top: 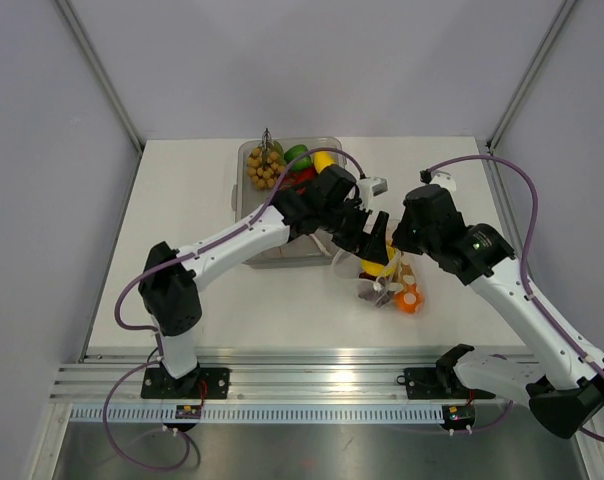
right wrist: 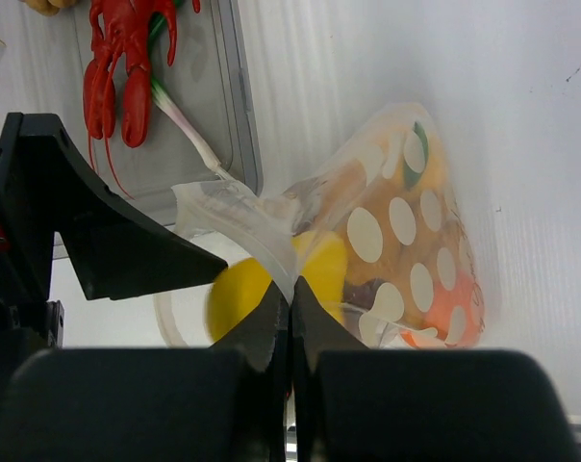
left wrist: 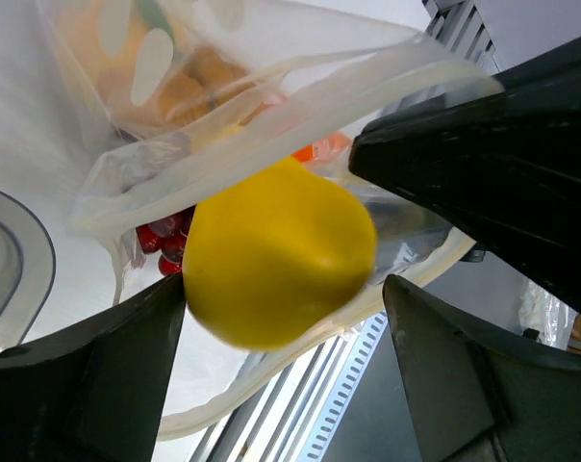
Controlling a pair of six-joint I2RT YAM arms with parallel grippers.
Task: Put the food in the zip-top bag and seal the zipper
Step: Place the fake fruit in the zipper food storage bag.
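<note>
My left gripper next needs to move outward, away from the bag's opening, and go down over the yellow piece (top: 323, 160) to close, because that piece is still in the tray.
The dotted zip-top bag (top: 394, 283) lies just right of centre with an orange (top: 410, 299) and other food inside. My right gripper (right wrist: 290, 303) is shut on the bag's mouth edge (right wrist: 235, 214) and holds it up. In the top view the right gripper (top: 395, 246) sits just right of the left one. My left gripper (left wrist: 286, 287) is open at the bag's mouth, with a yellow pear (left wrist: 276, 255) between its spread jaws, blurred, with a gap to the right finger (left wrist: 444, 375). The pear also shows in the top view (top: 377, 265) and the right wrist view (right wrist: 235, 296). The zipper detail is too fine to see.
The rigid clear tray (top: 244, 205) stands behind the bag, left of centre. It holds a bunch of round tan-brown fruits (top: 265, 168), a green pepper (top: 297, 154), a yellow piece (top: 324, 160), a red lobster (right wrist: 122, 67) and a spring onion (right wrist: 180, 120). The aluminium rail (top: 312, 385) runs along the near edge.
</note>
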